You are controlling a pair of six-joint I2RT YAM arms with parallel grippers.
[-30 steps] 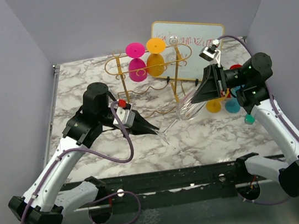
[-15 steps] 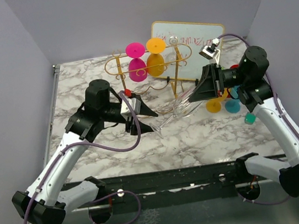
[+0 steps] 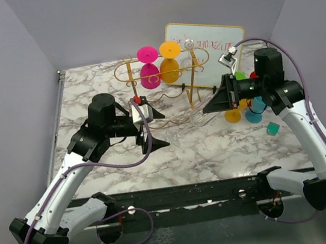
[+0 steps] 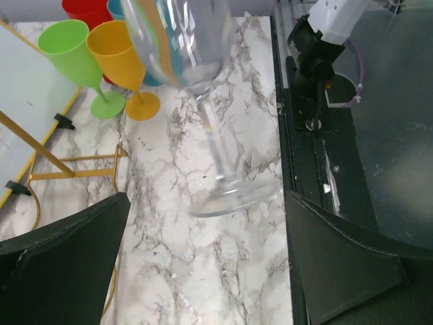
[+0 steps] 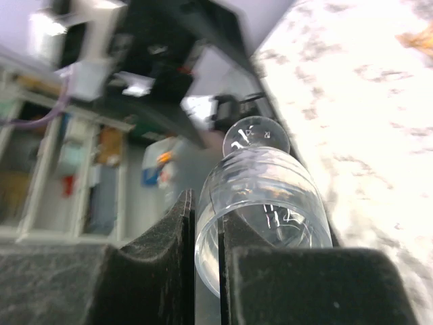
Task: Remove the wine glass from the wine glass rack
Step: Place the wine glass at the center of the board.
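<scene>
I should swing my right gripper down and left in the top view next, turn the glass upright and release it, as bare marble is below there.
A clear wine glass (image 3: 194, 118) hangs tilted on its side above the marble, just in front of the gold wire wine glass rack (image 3: 188, 76). My right gripper (image 3: 208, 107) is shut on the glass's bowl rim, one finger inside and one outside, as the right wrist view shows: right gripper (image 5: 206, 237), wine glass (image 5: 264, 183). My left gripper (image 3: 155, 127) stands wide open to the left of the foot. In the left wrist view the wine glass (image 4: 215, 145) has its foot beyond the fingertips of the left gripper (image 4: 206, 264), untouched.
A pink glass (image 3: 148, 67) and an orange glass (image 3: 170, 61) hang upside down on the rack. A gold-framed whiteboard (image 3: 208, 44) stands behind. Coloured goblets (image 3: 234, 115) cluster by the right arm: green goblet (image 4: 69, 49), orange goblet (image 4: 124, 57). A small teal block (image 3: 271, 129) lies at the right.
My left gripper has opened, let go of the glass's stem end and shifted slightly to the back. The right gripper keeps the bowl and has shifted slightly down.
</scene>
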